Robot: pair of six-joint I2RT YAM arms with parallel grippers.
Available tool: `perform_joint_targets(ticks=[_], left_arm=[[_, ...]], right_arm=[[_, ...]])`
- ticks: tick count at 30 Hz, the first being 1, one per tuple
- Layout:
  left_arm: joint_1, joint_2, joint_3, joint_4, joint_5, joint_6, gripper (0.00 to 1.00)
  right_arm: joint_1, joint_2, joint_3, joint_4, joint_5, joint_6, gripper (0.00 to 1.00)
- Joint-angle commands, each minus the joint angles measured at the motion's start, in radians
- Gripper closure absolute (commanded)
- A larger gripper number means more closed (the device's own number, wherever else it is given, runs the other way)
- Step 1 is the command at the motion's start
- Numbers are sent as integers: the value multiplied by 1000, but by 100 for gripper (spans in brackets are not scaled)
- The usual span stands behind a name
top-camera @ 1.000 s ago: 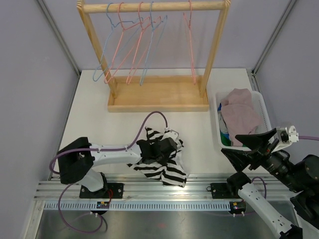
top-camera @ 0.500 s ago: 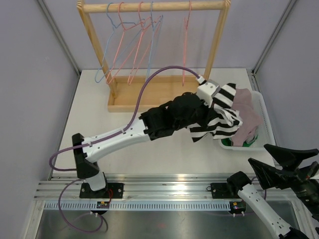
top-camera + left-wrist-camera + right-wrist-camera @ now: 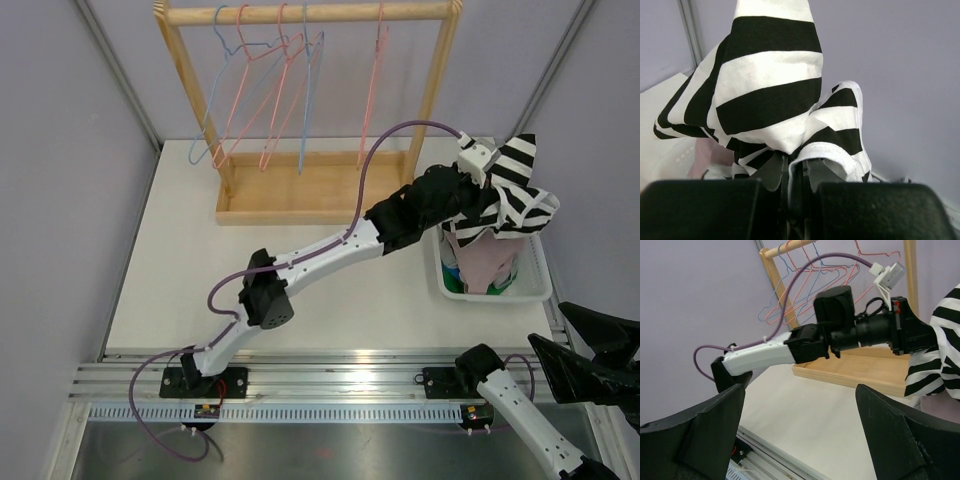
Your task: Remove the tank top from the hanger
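Observation:
The striped tank top is hanging above the far end of the white basket, so my left gripper will move down and back over the pink clothes (image 3: 487, 260) (image 3: 714, 156) and release it.
The black-and-white striped tank top (image 3: 517, 195) hangs from my left gripper (image 3: 490, 190), held in the air above the white basket (image 3: 541, 285) at the right. In the left wrist view the jaws are shut on the tank top (image 3: 775, 95), with a white hem (image 3: 825, 152) pinched between the fingers. The tank top also shows at the right edge of the right wrist view (image 3: 940, 360). My right gripper (image 3: 590, 350) is open and empty at the lower right, off the table's front edge. Several empty wire hangers (image 3: 275, 90) hang on the wooden rack (image 3: 310, 12).
The basket holds pink clothes (image 3: 482, 262) and something green. The rack's wooden base tray (image 3: 315, 195) stands at the back of the white table (image 3: 200, 270). The left arm (image 3: 320, 255) stretches diagonally across the table. A metal rail (image 3: 330, 385) runs along the front.
My left arm has swung from the table's front, up and right, carrying the tank top to above the basket. My right gripper has drawn back to the lower right corner.

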Motion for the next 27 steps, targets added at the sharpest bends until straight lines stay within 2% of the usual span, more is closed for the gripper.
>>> perform_joint_targets(ticks=[1, 2, 3, 4, 7, 11, 14, 17, 20, 24, 27], left_arm=[[73, 95, 110, 206, 88, -92, 100], [76, 144, 133, 204, 93, -110, 99], [79, 164, 132, 200, 109, -114, 93], [77, 190, 123, 168, 90, -124, 92], [76, 230, 86, 91, 85, -143, 90], [76, 311, 118, -35, 169, -152, 90], [65, 301, 59, -50, 215, -140, 89], [48, 291, 71, -73, 269, -123, 88], [25, 279, 108, -110, 277, -103, 88], [1, 235, 71, -127, 194, -86, 88], [-18, 212, 51, -98, 232, -66, 86]], right_arm=[[-2, 15, 18, -25, 16, 11, 0], [-2, 15, 16, -31, 18, 10, 1], [-1, 12, 9, -43, 18, 11, 0], [-2, 7, 0, -45, 27, 14, 0], [-2, -35, -66, -34, 29, 40, 0], [-2, -77, -143, -4, 23, 86, 1], [-2, -76, -174, 7, 19, 100, 0], [-2, -72, -189, 16, 22, 108, 1], [-2, -74, -203, 20, 32, 111, 1], [-2, -83, -220, 20, 39, 120, 1], [-2, -83, -212, 15, 41, 122, 1]])
